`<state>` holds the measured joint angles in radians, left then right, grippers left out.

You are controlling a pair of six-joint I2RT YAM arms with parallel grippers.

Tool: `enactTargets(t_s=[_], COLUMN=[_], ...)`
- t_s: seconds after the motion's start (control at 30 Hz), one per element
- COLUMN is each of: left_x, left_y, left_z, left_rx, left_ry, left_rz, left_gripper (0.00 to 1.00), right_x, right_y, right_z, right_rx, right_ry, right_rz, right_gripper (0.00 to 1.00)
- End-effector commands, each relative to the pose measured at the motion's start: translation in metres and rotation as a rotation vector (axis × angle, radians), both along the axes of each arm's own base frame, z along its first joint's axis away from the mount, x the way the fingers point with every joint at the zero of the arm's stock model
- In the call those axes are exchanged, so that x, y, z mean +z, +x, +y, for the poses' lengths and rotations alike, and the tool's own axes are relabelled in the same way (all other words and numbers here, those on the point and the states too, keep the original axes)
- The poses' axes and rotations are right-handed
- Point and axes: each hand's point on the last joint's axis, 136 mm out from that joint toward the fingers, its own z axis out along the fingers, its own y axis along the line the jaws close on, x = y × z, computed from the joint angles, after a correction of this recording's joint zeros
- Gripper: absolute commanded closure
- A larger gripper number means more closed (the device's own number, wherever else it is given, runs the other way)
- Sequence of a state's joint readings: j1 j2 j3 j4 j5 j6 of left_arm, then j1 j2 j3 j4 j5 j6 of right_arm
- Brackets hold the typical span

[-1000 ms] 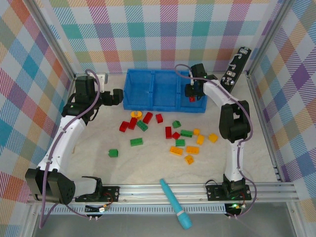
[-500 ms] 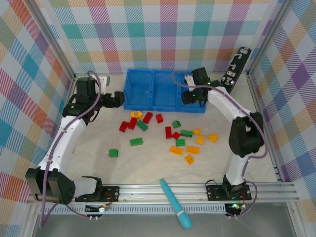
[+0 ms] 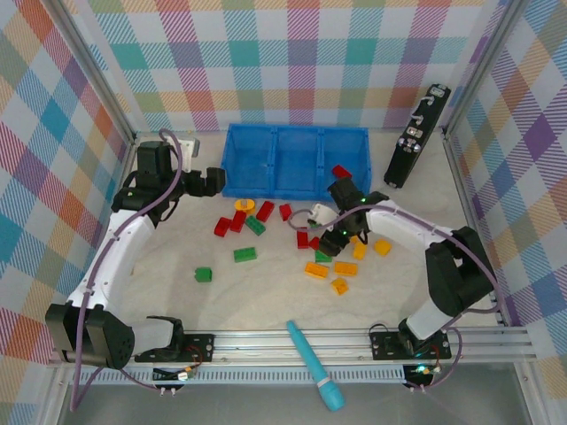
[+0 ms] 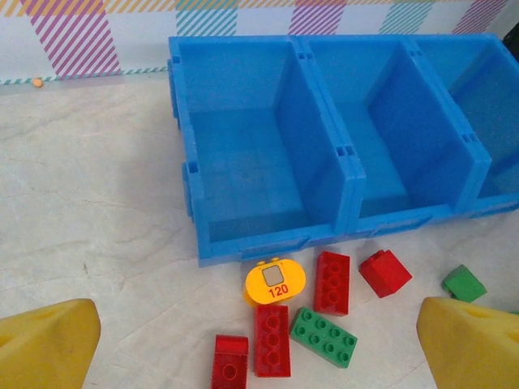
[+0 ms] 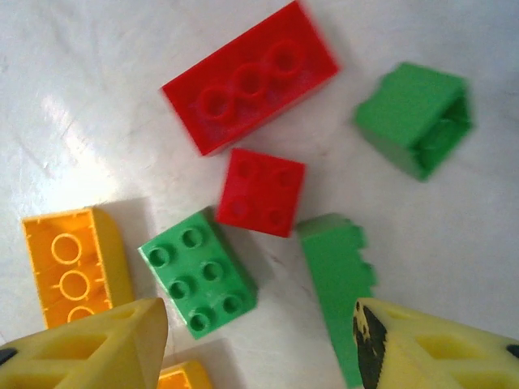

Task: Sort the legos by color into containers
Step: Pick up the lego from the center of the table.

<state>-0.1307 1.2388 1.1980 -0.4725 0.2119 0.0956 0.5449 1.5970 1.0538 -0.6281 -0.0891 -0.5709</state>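
My right gripper should first move outward toward the tray (image 3: pixel 297 159) and then go down with its fingers around the green lego on its side, to get that lego.
The legos lie scattered on the pale table in front of the blue tray (image 3: pixel 297 159), whose three containers (image 4: pixel 243 174) stand side by side. One red lego (image 3: pixel 341 171) lies in the right container. My right gripper (image 3: pixel 330 243) hangs open low over the middle cluster. Its fingers (image 5: pixel 97 348) flank a green studded lego (image 5: pixel 199 271) and a green one on its side (image 5: pixel 340 279), holding nothing. A small red lego (image 5: pixel 261 192) lies just beyond. My left gripper (image 3: pixel 215 180) is wide open beside the tray's left end, above red legos (image 4: pixel 332 281) and a yellow oval piece (image 4: pixel 276 282).
A black upright device (image 3: pixel 410 137) leans at the back right corner. A teal pen-like tool (image 3: pixel 314 365) lies on the front rail. Orange legos (image 3: pixel 330 269) and a lone green one (image 3: pixel 203 274) lie nearer the front. Plaid walls close three sides.
My right arm has swung from over the tray's right container down to the middle cluster on the table, its jaws widening. The red lego it carried now lies in that container. The left arm stayed still.
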Motion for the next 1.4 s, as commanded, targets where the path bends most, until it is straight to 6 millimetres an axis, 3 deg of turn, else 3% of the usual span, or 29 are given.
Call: enactTargets(t_s=[0.0,0.3,0.47,0.77,0.9,1.13,1.23,1.37], left_x=[0.008,0.011,0.030,0.118,0.141,0.176,0.197,0.208], left_y=[-0.010,-0.013,-0.017,-0.023,-0.024,-0.028,-0.031,-0.032], left_z=[-0.007,-0.011,-0.006,-0.010,-0.009,-0.003,-0.002,-0.004], left_rx=[-0.045,-0.067,-0.053,-0.064,-0.060,-0.031,-0.021,-0.026], left_ry=[0.000,-0.012,0.010,0.016,0.015,0.030,0.026,0.023], left_rz=[-0.028,-0.027,-0.049,-0.083,-0.131,-0.177,-0.196,-0.209], left_gripper=[0.00,0.00,0.00,0.00,0.00,0.00,0.00,0.00], right_x=[-0.007,-0.039,-0.051,-0.056,-0.053,-0.030,-0.005,0.040], right_y=[0.013,0.020,0.021,0.021,0.025,0.037,0.047,0.069], right_z=[0.001,-0.020,-0.021,-0.025,-0.024,-0.022,-0.015,0.004], right_rx=[0.067,0.070,0.075,0.055,0.045,0.025,0.014,0.007], right_ry=[-0.034,-0.201,-0.226,-0.237,-0.230,-0.210,-0.163,-0.061], right_rz=[-0.062,-0.031,-0.008,0.025,0.013,-0.028,-0.078,-0.177], right_gripper=[0.36,0.39,0.48,0.69,0.73,0.81,0.82,0.82])
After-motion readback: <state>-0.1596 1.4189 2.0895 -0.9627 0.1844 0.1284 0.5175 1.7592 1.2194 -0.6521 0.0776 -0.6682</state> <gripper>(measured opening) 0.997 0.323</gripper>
